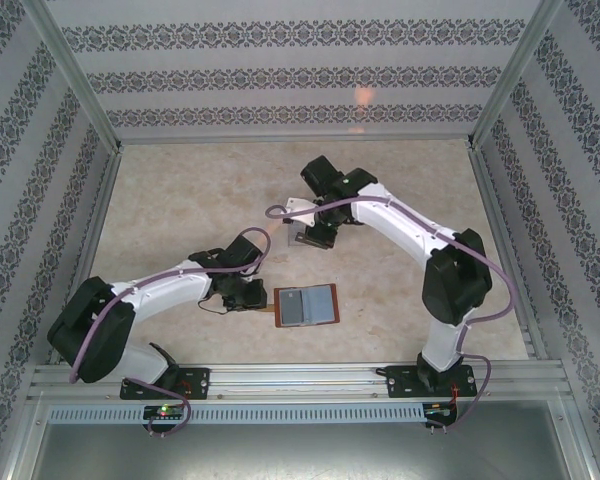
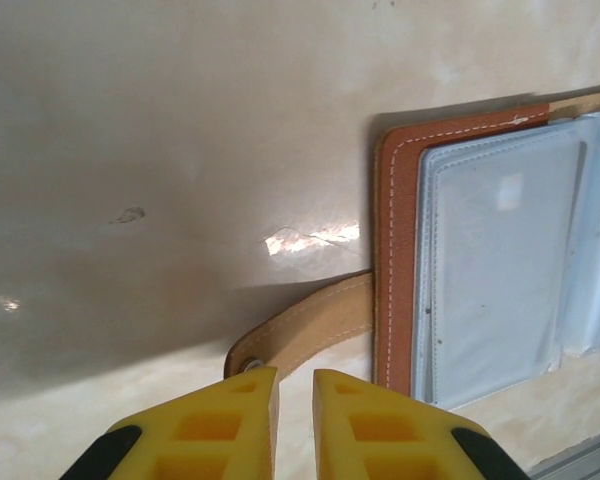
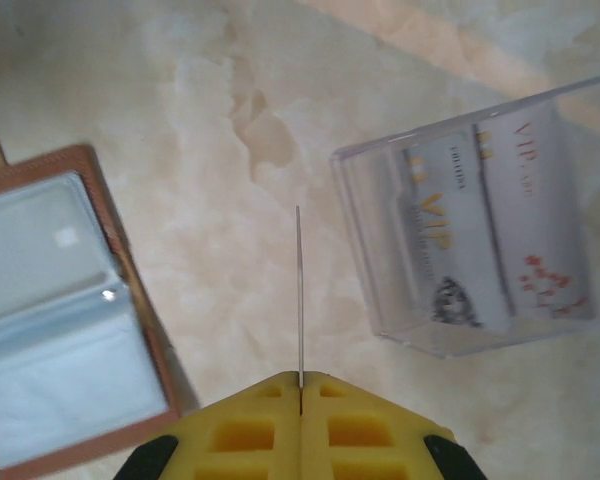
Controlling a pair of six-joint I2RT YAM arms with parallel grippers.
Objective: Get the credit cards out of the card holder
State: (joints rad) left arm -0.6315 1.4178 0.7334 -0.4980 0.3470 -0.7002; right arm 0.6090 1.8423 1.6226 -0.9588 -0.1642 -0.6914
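Note:
I should next move my right gripper outward over the far end of the clear box and lower it to release the thin card (image 3: pixel 299 290), because white cards are already inside the box.
The card holder (image 1: pixel 306 306) lies open on the table, reddish-brown leather (image 2: pixel 395 250) around grey-blue pockets (image 3: pixel 60 330). Its brown closing tab (image 2: pixel 310 325) sticks out to the side. My left gripper (image 2: pixel 295 372) hovers at the tab's snap end, its jaws a narrow gap apart with only bare table between them. In the top view the left gripper (image 1: pixel 252 296) sits just left of the holder. My right gripper (image 3: pixel 300 375) is shut on a thin credit card (image 3: pixel 299 290), seen edge-on, above the table between the holder and a clear box. In the top view the right gripper (image 1: pixel 310 238) is behind the holder.
A clear plastic box (image 3: pixel 365 240) lies behind and to the left of the held card, with two white credit cards (image 3: pixel 460 240) printed "VIP" inside it. Patterned walls enclose the pale marbled table (image 1: pixel 180 200). An aluminium rail (image 1: pixel 300 375) runs along the near edge.

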